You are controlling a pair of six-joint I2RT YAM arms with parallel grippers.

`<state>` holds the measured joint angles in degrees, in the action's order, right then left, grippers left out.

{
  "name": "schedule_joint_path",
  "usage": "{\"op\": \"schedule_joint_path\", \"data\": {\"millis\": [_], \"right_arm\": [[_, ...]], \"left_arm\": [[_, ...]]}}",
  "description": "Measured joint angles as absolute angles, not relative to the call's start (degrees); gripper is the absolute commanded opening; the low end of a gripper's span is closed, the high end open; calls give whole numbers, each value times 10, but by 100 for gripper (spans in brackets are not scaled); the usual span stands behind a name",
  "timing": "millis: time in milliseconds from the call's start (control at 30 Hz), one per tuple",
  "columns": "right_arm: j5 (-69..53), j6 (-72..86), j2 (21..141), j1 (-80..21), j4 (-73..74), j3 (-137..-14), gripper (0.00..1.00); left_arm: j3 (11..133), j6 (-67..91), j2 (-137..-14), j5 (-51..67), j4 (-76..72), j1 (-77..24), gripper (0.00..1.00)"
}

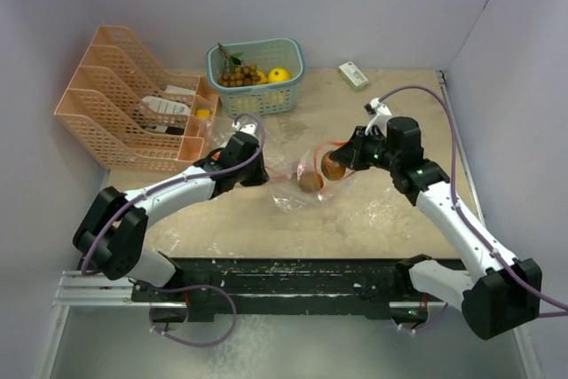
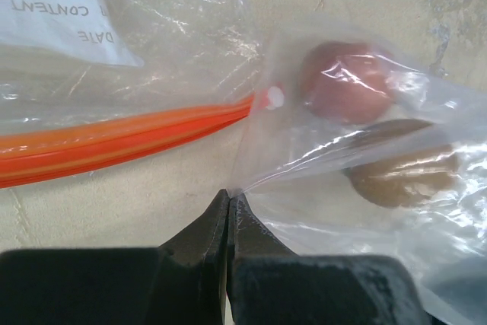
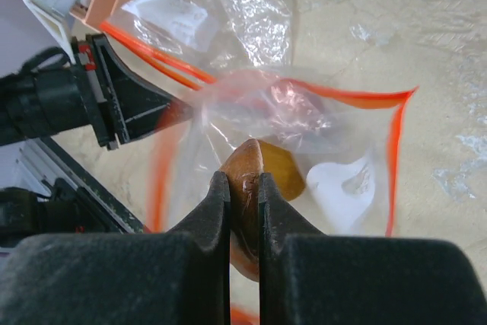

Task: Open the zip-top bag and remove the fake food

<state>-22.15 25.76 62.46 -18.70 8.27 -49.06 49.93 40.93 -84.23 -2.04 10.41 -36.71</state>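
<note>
The right gripper rises from the bag's opening next and carries the brown fake food outward over the teal basket, as a yellow fruit lies there.
The clear zip-top bag [image 1: 297, 185] with an orange zip strip [image 2: 114, 142] lies mid-table, its mouth gaping toward my right arm. My left gripper [image 2: 228, 195] is shut on a fold of the bag's plastic, also seen from above [image 1: 263, 171]. My right gripper [image 3: 244, 188] is shut on a brown piece of fake food [image 3: 245, 169] at the bag's mouth [image 1: 334, 165]. A reddish piece [image 2: 346, 81] and a tan-brown piece [image 2: 403, 176] lie inside the bag. From above only one piece [image 1: 310, 182] shows in the bag.
A teal basket [image 1: 286, 99] at the back holds a yellow fruit [image 1: 279, 75] and a brown ball cluster [image 1: 238, 75]. An orange file rack [image 1: 115, 104] stands at back left, a white-green box [image 1: 353, 75] at back right. Walls close off three sides.
</note>
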Motion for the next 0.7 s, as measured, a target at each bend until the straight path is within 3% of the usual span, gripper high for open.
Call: {"op": "schedule_joint_path", "data": {"millis": [400,700], "right_arm": [[-202,282,630,-164,41,-583,0],[-212,289,792,-164,-19,-719,0]], "left_arm": [[499,408,-848,-22,104,-364,0],[499,407,-855,-17,103,-364,0]]}}
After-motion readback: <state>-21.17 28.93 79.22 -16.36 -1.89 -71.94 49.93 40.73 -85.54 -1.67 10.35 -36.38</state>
